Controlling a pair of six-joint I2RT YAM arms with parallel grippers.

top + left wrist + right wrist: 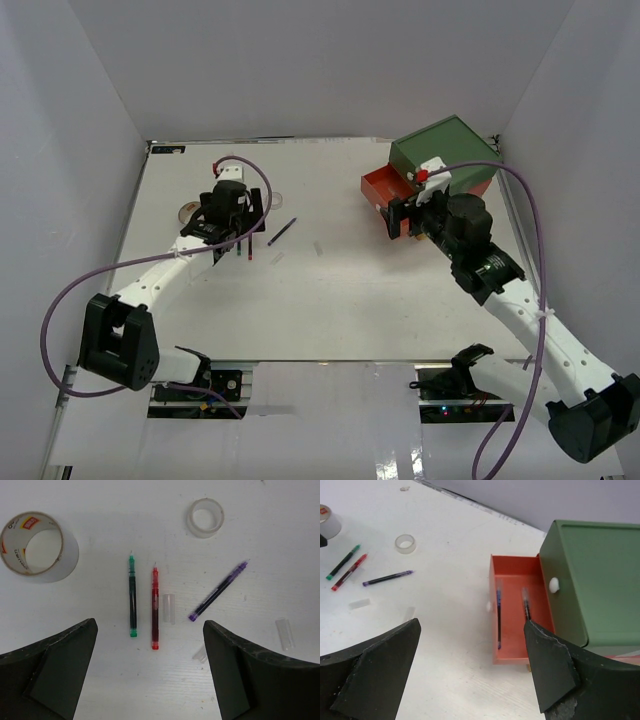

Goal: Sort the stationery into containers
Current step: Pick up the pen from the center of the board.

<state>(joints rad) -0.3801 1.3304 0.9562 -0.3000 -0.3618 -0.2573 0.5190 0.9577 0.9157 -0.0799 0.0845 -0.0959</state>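
My left gripper should lower and narrow its fingers over the thin green pen's dark body (pixel 132 588), since it lies below the gripper, close beside the red pen (pixel 155 607).
In the left wrist view my left gripper (pixel 150 625) is open and empty above a green pen (pixel 132 597) and a red pen (pixel 155 607) lying side by side. A purple pen (pixel 218 591) lies to their right. A large beige tape roll (pixel 37 547) and a small clear tape roll (pixel 205 517) lie farther off. My right gripper (pixel 472 625) is open and empty just in front of the chest (pixel 590 575). Its orange-red drawer (pixel 512 570) is pulled out and holds a blue pen (pixel 499 615) and a dark pen (pixel 526 605).
Several clear pen caps (pixel 169 608) lie loose among the pens. The chest (pixel 445 150) stands at the back right by the side wall. White walls enclose the table (pixel 330 300) on three sides. Purple cables loop off both arms.
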